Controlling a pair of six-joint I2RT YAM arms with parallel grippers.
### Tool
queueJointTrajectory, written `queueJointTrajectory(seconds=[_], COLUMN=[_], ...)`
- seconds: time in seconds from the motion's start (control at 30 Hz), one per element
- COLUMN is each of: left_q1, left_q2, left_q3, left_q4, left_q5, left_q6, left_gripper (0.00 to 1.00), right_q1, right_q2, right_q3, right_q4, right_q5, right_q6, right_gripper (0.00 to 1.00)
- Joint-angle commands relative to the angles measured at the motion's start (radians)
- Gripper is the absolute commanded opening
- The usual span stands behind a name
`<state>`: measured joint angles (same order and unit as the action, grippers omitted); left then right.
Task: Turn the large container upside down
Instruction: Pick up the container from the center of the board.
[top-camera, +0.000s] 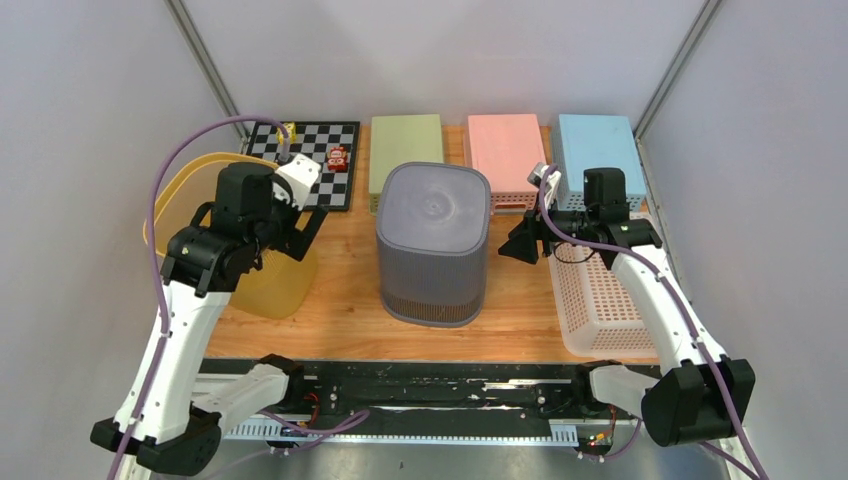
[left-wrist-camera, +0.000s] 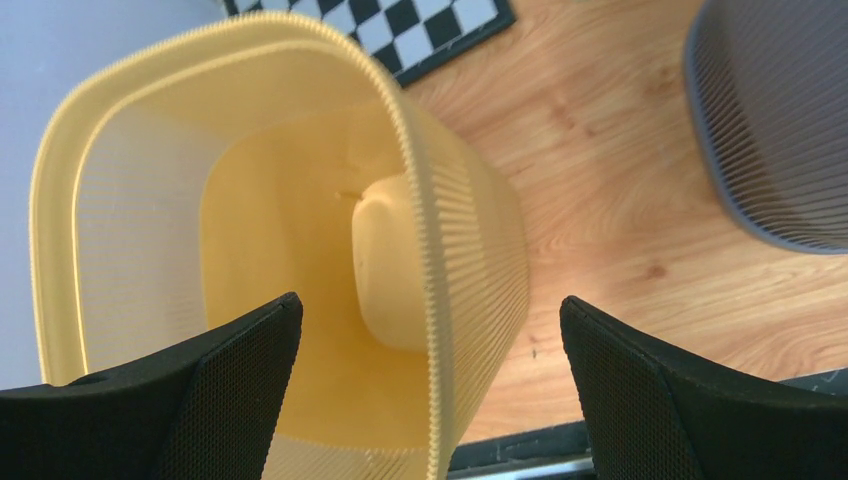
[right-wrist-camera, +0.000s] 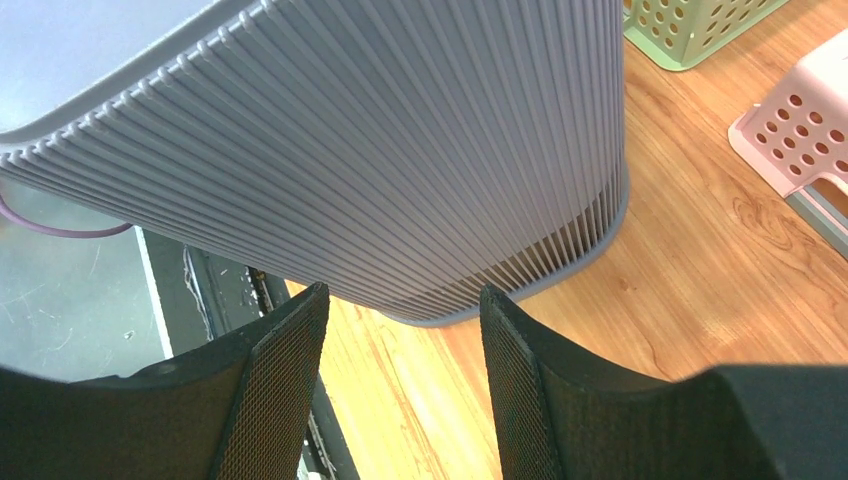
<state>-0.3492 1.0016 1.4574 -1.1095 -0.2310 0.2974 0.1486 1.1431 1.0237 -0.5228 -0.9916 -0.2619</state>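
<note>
Next, my left gripper moves down slightly, then closes on the yellow container's rim (left-wrist-camera: 428, 300). That rim, nearest the grey container, is between the open fingers.
A large grey ribbed container (top-camera: 434, 240) stands mid-table with its closed base facing up; it also shows in the left wrist view (left-wrist-camera: 775, 120) and the right wrist view (right-wrist-camera: 350, 150). A yellow ribbed container (top-camera: 262, 285) stands at the left with its open mouth up (left-wrist-camera: 300, 250). My left gripper (top-camera: 290, 240) is open and empty, its jaws on either side of the yellow container's right rim (left-wrist-camera: 428, 300) and not touching it. My right gripper (top-camera: 518, 245) is open and empty, just right of the grey container's side (right-wrist-camera: 403, 290).
A checkerboard (top-camera: 310, 150) with a small red toy (top-camera: 338, 158) lies at the back left. Green (top-camera: 406, 145), pink (top-camera: 505, 150) and blue (top-camera: 598, 145) baskets sit upturned along the back. A white perforated basket (top-camera: 600, 300) stands at the right under my right arm.
</note>
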Motion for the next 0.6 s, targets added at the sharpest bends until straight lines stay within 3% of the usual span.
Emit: queueJointTrajectory(seconds=[0.0,0.2,0.27,0.57], left_q1=[0.095,0.232,0.237,0.237], left_q2=[-0.006,0.026,0.035,0.054], left_q3=[-0.057,-0.097,-0.108,-0.124], left_q4=[-0.005,0.024,0.033,0.039], left_q5=[0.024,0.160,0.179,0.213], left_q6=[0.020,0.054,0.054,0.032], left_gripper=[1.00,0.99,0.94,0.41], right_q1=[0.024,0.040,0.043,0.046], right_q2=[-0.020,-0.032,-0.033,-0.028], right_q3=[0.012,-0.001,-0.006,-0.018], right_q4=[-0.015,-0.015,-0.016,-0.016], right_q5=[0.016,0.040,0.046,0.068], right_q6=[-0.042,-0.062,-0.066,-0.085], right_gripper=[0.60,0.60,0.60,0.60])
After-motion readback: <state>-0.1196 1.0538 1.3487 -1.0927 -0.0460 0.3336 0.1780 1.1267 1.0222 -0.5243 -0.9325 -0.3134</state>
